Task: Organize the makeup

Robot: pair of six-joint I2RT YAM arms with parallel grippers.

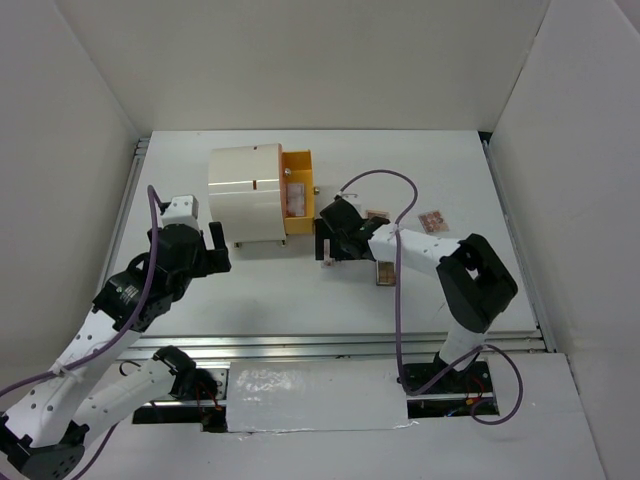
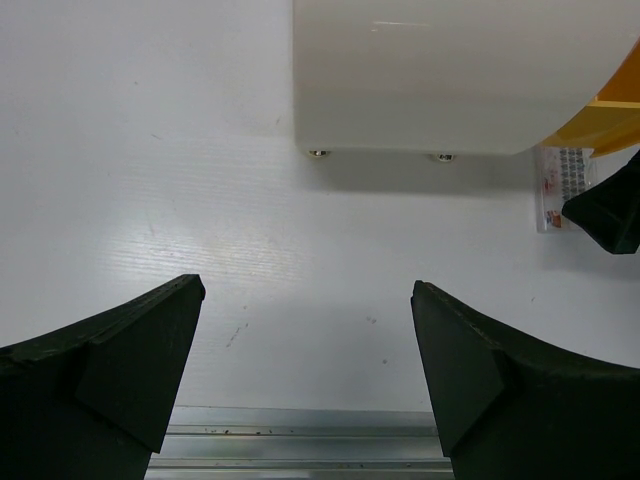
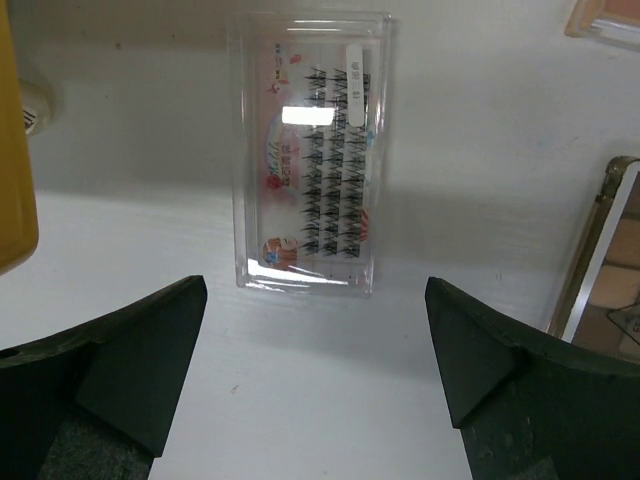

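My right gripper comes down over the near end of the lash packet (image 1: 327, 262) (image 3: 306, 262) next. It then closes across the packet's long edges, since the packet's width fits between the open fingers.
A clear flat packet of false lashes (image 3: 310, 150) lies on the white table just ahead of my right gripper (image 3: 315, 340), which is open and empty above the table. In the top view the right gripper (image 1: 332, 240) sits beside the open orange drawer (image 1: 296, 190), with the packet (image 1: 326, 258) at its tips. A brown palette (image 1: 384, 270) lies under the right arm and shows at the right edge of the right wrist view (image 3: 600, 290). Two pink-beige compacts (image 1: 377, 215) (image 1: 432, 221) lie further right. My left gripper (image 1: 215, 250) is open and empty, also in its own view (image 2: 305, 340).
The large cream cylindrical box (image 1: 245, 192) stands at the back centre; its drawer holds pale packets (image 1: 295, 200). The left wrist view shows the box (image 2: 450, 70) and the lash packet (image 2: 560, 185). A metal rail (image 1: 330, 345) runs along the near table edge.
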